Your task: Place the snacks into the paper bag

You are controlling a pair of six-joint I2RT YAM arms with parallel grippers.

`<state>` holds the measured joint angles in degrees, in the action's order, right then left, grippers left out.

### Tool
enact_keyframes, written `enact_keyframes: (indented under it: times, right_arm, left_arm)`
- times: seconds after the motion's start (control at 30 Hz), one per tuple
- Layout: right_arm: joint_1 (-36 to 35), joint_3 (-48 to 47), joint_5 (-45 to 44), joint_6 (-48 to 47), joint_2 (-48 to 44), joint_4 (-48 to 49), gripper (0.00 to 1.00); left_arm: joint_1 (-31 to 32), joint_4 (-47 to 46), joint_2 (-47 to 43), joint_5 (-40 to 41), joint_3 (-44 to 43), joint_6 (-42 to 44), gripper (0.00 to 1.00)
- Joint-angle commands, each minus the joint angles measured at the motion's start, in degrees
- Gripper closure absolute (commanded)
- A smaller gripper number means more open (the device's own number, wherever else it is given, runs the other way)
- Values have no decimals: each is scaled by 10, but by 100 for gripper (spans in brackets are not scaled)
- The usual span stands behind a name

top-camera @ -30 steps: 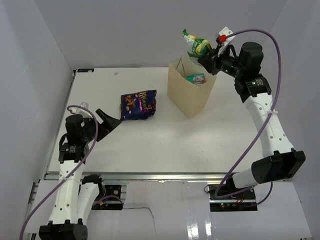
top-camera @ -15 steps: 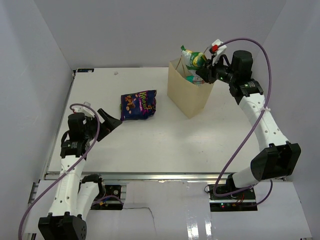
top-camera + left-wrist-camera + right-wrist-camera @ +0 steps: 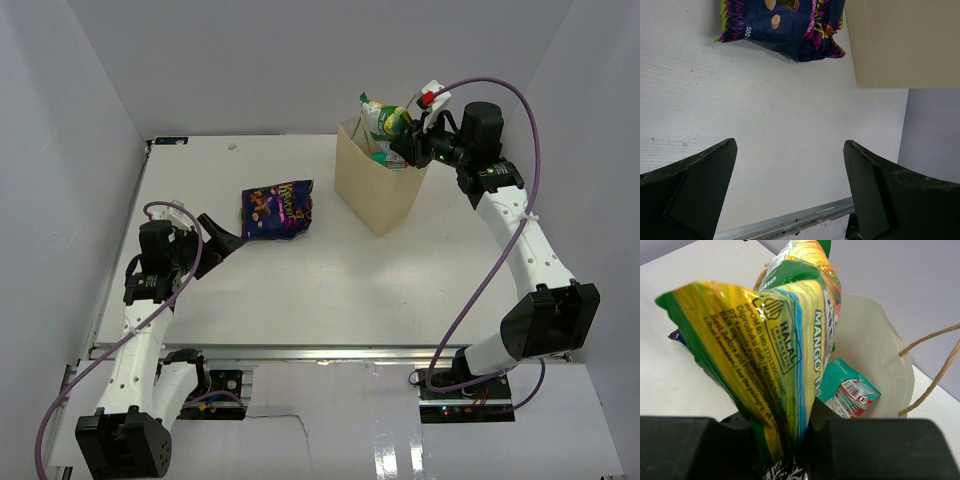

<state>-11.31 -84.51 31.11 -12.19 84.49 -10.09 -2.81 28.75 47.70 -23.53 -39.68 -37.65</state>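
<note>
The left gripper will move outward and down onto the purple packet's near corner away from the bag, because that corner is the closest to the gripper's open fingers.
The tan paper bag (image 3: 375,185) stands upright at the back right of the table; its open mouth and twine handles show in the right wrist view (image 3: 890,345). A teal packet (image 3: 847,390) lies inside it. My right gripper (image 3: 408,140) is shut on the green-yellow packet (image 3: 385,118), holding it over the bag's mouth; the packet fills the right wrist view (image 3: 775,350). A purple packet (image 3: 277,208) lies flat on the table left of the bag, also at the top of the left wrist view (image 3: 785,25). My left gripper (image 3: 222,240) is open and empty, just left of it.
The white table (image 3: 330,290) sits inside white walls on the left, back and right. A metal rail (image 3: 320,352) runs along the near edge. A purple cable (image 3: 520,90) loops above the right arm.
My right gripper has come down and left with the green-yellow packet, closer to the bag's mouth. My left arm has shifted slightly toward the purple packet.
</note>
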Motion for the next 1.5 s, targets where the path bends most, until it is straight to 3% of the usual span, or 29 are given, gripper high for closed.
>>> enact_keyframes:
  times: [0.0, 0.2, 0.53, 0.73, 1.0, 1.23, 1.47]
  right_arm:
    - [1, 1, 11, 4, -8, 52, 90]
    - [1, 14, -7, 0, -8, 60, 85]
    - [11, -9, 8, -1, 28, 42, 29]
    - [65, -19, 122, -3, -9, 7, 15]
    - [106, 54, 274, -124, -83, -132, 12]
    - [106, 123, 335, -289, -107, -326, 12]
    - [106, 154, 358, -414, -107, -429, 12]
  left_arm:
    - [1, -23, 2, -7, 6, 9, 2]
    - [0, -33, 20, -8, 1, 13, 2]
    - [0, -86, 149, -2, -71, 53, 2]
    - [0, -89, 274, 11, -140, 100, 2]
    - [0, -105, 424, -46, -220, 140, 5]
    - [4, -106, 513, -86, -277, 150, 6]
    - [18, -104, 567, -72, -293, 147, 9]
